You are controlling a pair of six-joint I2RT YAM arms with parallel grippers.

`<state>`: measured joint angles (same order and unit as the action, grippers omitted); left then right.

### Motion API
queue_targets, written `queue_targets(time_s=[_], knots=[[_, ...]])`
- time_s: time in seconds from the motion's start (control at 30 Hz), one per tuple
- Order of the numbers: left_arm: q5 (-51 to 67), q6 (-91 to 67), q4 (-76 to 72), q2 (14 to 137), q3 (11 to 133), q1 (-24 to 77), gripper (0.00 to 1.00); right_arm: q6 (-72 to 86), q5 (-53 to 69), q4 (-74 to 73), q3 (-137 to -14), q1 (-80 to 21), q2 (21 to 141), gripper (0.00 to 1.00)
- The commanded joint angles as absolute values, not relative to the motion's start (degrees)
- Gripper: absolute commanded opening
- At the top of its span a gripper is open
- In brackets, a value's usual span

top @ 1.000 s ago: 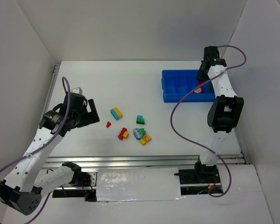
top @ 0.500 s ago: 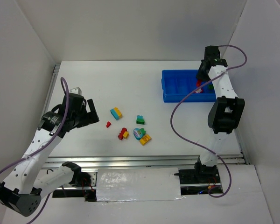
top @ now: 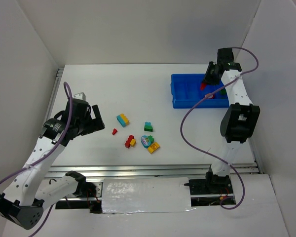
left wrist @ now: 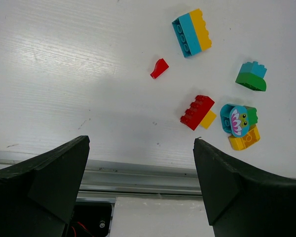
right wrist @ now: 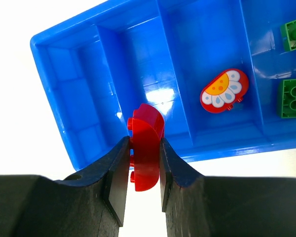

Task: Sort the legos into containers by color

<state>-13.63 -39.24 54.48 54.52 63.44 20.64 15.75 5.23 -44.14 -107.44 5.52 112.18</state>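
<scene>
My right gripper shifts toward the red flower-printed lego next, then lowers into that container [top: 208,94] [right wrist: 214,73] to open, because red already lies there.
My right gripper [right wrist: 143,143] is shut on a red rounded lego [right wrist: 147,148] and hangs above the blue tray [right wrist: 44,54], near its front wall over a middle compartment. From above, that gripper [top: 205,83] sits over the tray [top: 180,103]. A red flower-printed lego [right wrist: 224,91] lies in one container, and two green ones [right wrist: 292,98] in the container to its right. My left gripper [left wrist: 140,140] is open and empty, left of the loose legos: cyan-yellow [left wrist: 191,32], small red [left wrist: 159,68], green-cyan [left wrist: 251,77], red-yellow [left wrist: 197,111] and a cyan-green-yellow cluster [left wrist: 239,123].
A metal rail [left wrist: 138,175] runs along the table's near edge below my left fingers. White walls close the table in at the back and both sides. The right arm's purple cable [top: 187,113] loops over the table beside the tray.
My right gripper has carried the red lego leftward over the tray, from the right-hand compartments toward the middle. The left arm has barely moved.
</scene>
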Motion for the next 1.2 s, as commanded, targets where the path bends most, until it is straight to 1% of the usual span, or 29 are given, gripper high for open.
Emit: queue_targets(time_s=[0.0, 0.2, 0.3, 0.47, 0.53, 0.7, 0.73, 0.77, 0.83, 0.93, 1.03, 1.07, 1.1, 1.17], knots=[[-13.4, -39.4, 53.3, 54.2, 63.6, 20.4, 1.0, 15.5, 6.0, -42.0, -107.4, 5.5, 108.2, 0.0], [-13.3, -39.1, 53.3, 54.5, 64.0, 20.4, 0.99, 15.7, 5.0, -42.2, -107.8, 5.6, 108.3, 0.0], [-13.2, -39.0, 53.3, 54.5, 64.1, 20.3, 0.99, 16.7, 0.3, -42.5, -108.5, 5.8, 108.7, 0.0], [-13.6, -38.8, 54.2, 54.1, 64.7, 20.4, 0.99, 17.8, -8.6, -47.0, -115.7, 5.9, 114.5, 0.0], [-13.7, -39.1, 54.1, 53.4, 64.2, 20.4, 0.99, 18.1, -8.9, -48.2, -117.8, 6.5, 117.0, 0.0], [-13.5, -39.5, 54.9, 52.9, 64.0, 20.4, 1.0, 18.4, -9.1, -47.5, -118.4, 7.0, 119.9, 0.0], [-13.7, -39.5, 55.3, 52.9, 64.0, 20.4, 1.0, 18.5, -9.1, -47.5, -118.6, 7.1, 120.4, 0.01], [-13.9, -39.3, 55.5, 52.7, 63.9, 20.4, 1.0, 18.4, -8.8, -47.5, -118.7, 7.2, 121.5, 0.04], [-14.1, -39.2, 55.9, 52.5, 64.0, 20.4, 0.99, 18.4, -8.0, -47.6, -119.0, 7.3, 122.5, 0.06], [-14.2, -38.9, 56.4, 52.0, 64.0, 20.4, 0.99, 18.2, -6.8, -47.5, -119.2, 7.3, 123.9, 0.13], [-12.2, -38.0, 55.8, 51.6, 63.5, 20.4, 1.0, 18.3, -5.5, -47.7, -120.5, 7.4, 125.0, 0.34], [-11.8, -37.9, 55.5, 51.7, 63.2, 20.3, 0.99, 18.4, -4.8, -47.9, -121.0, 7.4, 125.4, 0.55], [-11.4, -37.8, 55.5, 51.6, 62.9, 20.4, 1.0, 18.5, -4.2, -48.1, -121.7, 7.4, 125.4, 0.63], [-11.0, -37.9, 55.2, 51.9, 62.1, 20.4, 1.0, 18.6, -3.5, -48.3, -122.6, 7.3, 125.2, 0.72]])
